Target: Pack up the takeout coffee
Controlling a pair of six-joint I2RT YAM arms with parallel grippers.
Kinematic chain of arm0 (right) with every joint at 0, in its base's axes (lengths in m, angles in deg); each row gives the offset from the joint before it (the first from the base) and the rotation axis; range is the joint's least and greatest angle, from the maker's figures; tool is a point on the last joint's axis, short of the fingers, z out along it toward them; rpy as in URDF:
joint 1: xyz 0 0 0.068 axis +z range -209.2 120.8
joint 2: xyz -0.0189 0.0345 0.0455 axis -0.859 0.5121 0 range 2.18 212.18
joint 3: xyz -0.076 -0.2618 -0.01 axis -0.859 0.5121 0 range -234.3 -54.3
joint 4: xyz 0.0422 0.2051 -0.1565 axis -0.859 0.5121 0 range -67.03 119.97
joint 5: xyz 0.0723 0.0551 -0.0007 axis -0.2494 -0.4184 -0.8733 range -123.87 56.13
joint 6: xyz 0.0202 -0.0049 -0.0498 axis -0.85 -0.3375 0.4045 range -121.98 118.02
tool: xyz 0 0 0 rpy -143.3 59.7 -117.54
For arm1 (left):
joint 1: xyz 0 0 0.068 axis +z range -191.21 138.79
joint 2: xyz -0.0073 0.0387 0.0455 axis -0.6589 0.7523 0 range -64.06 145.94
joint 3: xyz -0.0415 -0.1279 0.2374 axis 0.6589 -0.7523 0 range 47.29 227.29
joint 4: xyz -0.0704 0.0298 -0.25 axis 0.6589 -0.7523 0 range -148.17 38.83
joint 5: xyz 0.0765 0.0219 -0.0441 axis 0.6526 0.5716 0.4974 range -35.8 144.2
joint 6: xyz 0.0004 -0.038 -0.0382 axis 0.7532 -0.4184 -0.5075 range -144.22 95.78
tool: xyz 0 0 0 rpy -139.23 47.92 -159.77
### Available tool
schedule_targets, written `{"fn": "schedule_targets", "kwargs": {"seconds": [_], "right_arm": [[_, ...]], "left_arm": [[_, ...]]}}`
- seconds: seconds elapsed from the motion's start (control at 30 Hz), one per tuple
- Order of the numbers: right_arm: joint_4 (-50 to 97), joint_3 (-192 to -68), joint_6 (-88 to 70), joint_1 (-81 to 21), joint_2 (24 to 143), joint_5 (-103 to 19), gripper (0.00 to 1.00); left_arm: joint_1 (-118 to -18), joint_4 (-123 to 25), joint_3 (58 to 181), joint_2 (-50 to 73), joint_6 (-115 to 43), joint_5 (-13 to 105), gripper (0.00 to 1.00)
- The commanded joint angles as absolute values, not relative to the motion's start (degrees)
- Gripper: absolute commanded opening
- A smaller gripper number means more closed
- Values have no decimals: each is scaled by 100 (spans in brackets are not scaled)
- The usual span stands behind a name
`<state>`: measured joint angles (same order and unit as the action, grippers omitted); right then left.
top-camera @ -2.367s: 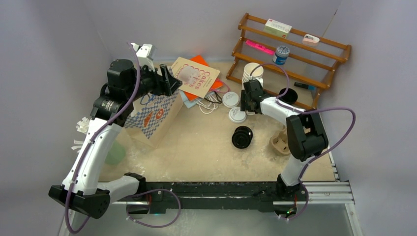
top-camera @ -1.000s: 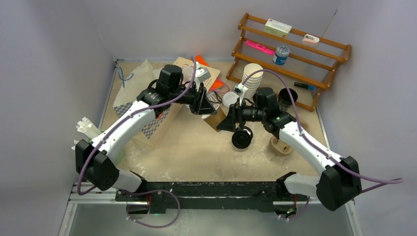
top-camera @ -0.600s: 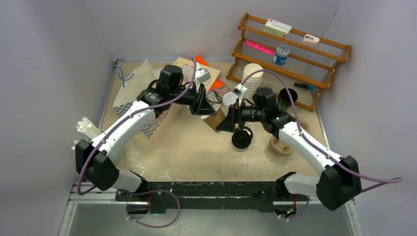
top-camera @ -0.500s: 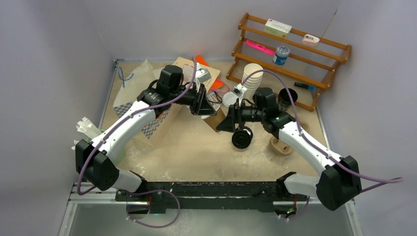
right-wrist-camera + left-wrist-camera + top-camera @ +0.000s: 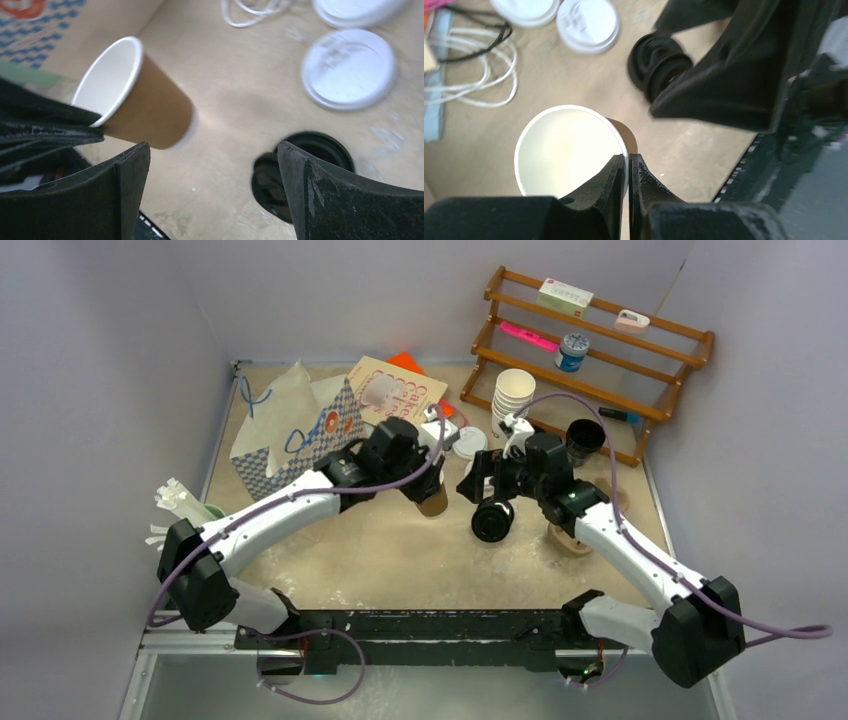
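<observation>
My left gripper holds the cup by its rim above bare tabletop [image 5: 418, 520] between the bag and the black piece [image 5: 492, 519]. It will next go down, stand the cup there and let go of the cup's rim.
A lidless brown paper takeout coffee cup [image 5: 433, 503] [image 5: 150, 107], white inside [image 5: 566, 152], hangs just above the table at mid centre. My left gripper [image 5: 424, 490] [image 5: 628, 161] is shut on its rim, one finger inside and one outside. My right gripper [image 5: 478, 483] [image 5: 212, 147] stands wide open just right of the cup, holding nothing. Below it two black lids lie, one leaning on the other. White lids [image 5: 470, 441] [image 5: 589, 22] [image 5: 350, 67] lie flat behind.
A blue-patterned paper bag [image 5: 290, 440] stands at back left, beside a booklet [image 5: 395, 395]. A stack of white cups [image 5: 514, 390] and an open black cup [image 5: 583, 437] stand before the wooden rack [image 5: 640, 330]. A brown cardboard carrier [image 5: 572, 537] lies right. White cords [image 5: 469, 75] lie near the lids.
My right gripper has opened wide and drawn back from the brown cup. The left arm has tipped the cup more upright and brought it slightly nearer, clear of the bag.
</observation>
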<state>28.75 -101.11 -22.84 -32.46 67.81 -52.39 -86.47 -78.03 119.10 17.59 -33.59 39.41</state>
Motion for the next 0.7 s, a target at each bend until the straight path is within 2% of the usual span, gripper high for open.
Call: {"fn": "schedule_targets", "kwargs": {"seconds": [0.0,0.1,0.3,0.57,0.6,0.67], "right_arm": [[3150,-9772,-2911,-3239,6516,-3244,98],[3457,-9714,-3201,-3237,6586,-2542,97],[4028,-9675,-3675,-3235,6710,-1926,99],[3991,-9424,-3741,-3239,6300,-1895,99],[3988,-9413,-3736,-3235,6284,-1931,99],[4012,-9403,-3736,-3232,6281,-1997,99]], "left_arm": [[-9182,-7241,11302,1771,-3464,6288,0],[-9407,-6848,11040,1868,-3578,6786,0],[-9669,-6319,10699,2102,-3741,7154,0],[-9770,-6321,10742,2533,-3845,7126,0],[-9784,-6381,10793,2587,-3883,7136,3],[-9817,-6564,10941,2664,-3953,7161,18]]}}
